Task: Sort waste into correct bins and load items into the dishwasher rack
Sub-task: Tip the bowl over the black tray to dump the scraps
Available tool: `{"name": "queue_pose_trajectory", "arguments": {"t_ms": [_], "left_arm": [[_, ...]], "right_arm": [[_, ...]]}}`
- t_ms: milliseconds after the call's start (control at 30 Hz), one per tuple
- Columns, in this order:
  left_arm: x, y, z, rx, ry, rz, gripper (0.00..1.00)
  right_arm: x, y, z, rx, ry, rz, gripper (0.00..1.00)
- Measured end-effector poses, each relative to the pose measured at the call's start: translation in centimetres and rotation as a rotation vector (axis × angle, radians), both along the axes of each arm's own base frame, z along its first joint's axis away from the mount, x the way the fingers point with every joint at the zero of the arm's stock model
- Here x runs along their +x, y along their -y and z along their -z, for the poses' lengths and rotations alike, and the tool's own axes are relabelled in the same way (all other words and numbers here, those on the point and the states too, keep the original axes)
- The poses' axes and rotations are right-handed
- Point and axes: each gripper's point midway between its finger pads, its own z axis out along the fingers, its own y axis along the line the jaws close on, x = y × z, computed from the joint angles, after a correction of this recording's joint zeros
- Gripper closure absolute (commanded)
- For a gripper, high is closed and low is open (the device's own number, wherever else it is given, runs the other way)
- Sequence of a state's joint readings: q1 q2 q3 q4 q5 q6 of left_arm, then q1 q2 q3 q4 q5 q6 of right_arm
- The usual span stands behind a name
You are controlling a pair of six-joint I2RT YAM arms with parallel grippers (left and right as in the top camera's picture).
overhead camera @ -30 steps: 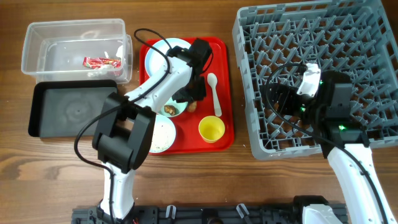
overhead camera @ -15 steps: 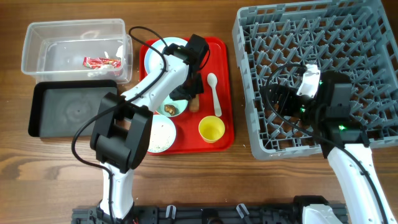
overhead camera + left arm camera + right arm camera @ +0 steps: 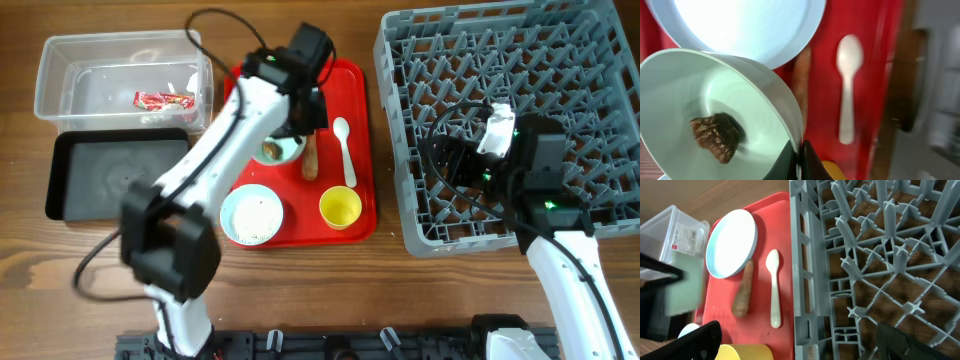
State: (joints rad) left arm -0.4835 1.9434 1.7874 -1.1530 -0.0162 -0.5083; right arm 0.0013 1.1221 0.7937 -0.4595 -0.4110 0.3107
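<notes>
My left gripper holds the bowl and needs to tip it over the black tray next. Then it should come back, lower the bowl and let go of it on the red tray, because that tray is below.
My left gripper (image 3: 299, 138) (image 3: 800, 159) is shut on the rim of the pale green bowl (image 3: 276, 152) (image 3: 715, 85) and holds it tilted above the red tray. The brown food lump (image 3: 715, 137) lies inside it. The light blue plate (image 3: 740, 25) (image 3: 731, 242) is just behind the bowl. The orange food stick (image 3: 310, 158) (image 3: 742, 297), the white spoon (image 3: 344, 150) (image 3: 774, 292), the yellow cup (image 3: 340, 207) and the light blue bowl with rice (image 3: 252, 213) rest on the tray. My right gripper (image 3: 455, 160) (image 3: 800, 345) is open and empty over the left part of the grey dishwasher rack (image 3: 392, 150).
The clear tub (image 3: 60, 60) at the back left holds the red-and-white wrapper (image 3: 163, 99). The black tray (image 3: 70, 190) lies in front of it, left of the red serving tray (image 3: 362, 90). My left arm stretches across the red tray's left side.
My left gripper has lifted the pale green bowl with the lump and carried it toward the back of the tray. The rice bowl and food stick now show fully. The right arm has not moved.
</notes>
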Motion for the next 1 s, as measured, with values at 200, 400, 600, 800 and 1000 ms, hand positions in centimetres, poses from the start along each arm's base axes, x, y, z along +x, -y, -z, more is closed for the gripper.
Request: {"name": "queue_pose_trajectory", "arguments": {"t_ms": [200, 400, 600, 800, 1000], "left_arm": [[-2.1, -5.3, -5.2, -0.001, 0.009, -0.044, 0.96], [-1.8, -15.5, -4.9, 0.027, -0.072, -0.183, 0.96], [-1.2, -23.4, -3.3, -0.175, -0.049, -0.240, 0.96], [-2.1, -27.8, -0.1, -0.506, 0.078, -0.239, 0.96], [-4.2, -32.3, 0.9, -0.787, 0.299, -0.354, 0.96]], "right_arm": [[0.3, 0.0, -0.3, 0.000, 0.018, 0.000, 0.00], [0.4, 0.0, -0.4, 0.000, 0.023, 0.000, 0.00], [0.4, 0.0, -0.4, 0.000, 0.023, 0.000, 0.00], [0.4, 0.0, -0.4, 0.000, 0.026, 0.000, 0.00], [0.4, 0.0, -0.4, 0.000, 0.026, 0.000, 0.00]]}}
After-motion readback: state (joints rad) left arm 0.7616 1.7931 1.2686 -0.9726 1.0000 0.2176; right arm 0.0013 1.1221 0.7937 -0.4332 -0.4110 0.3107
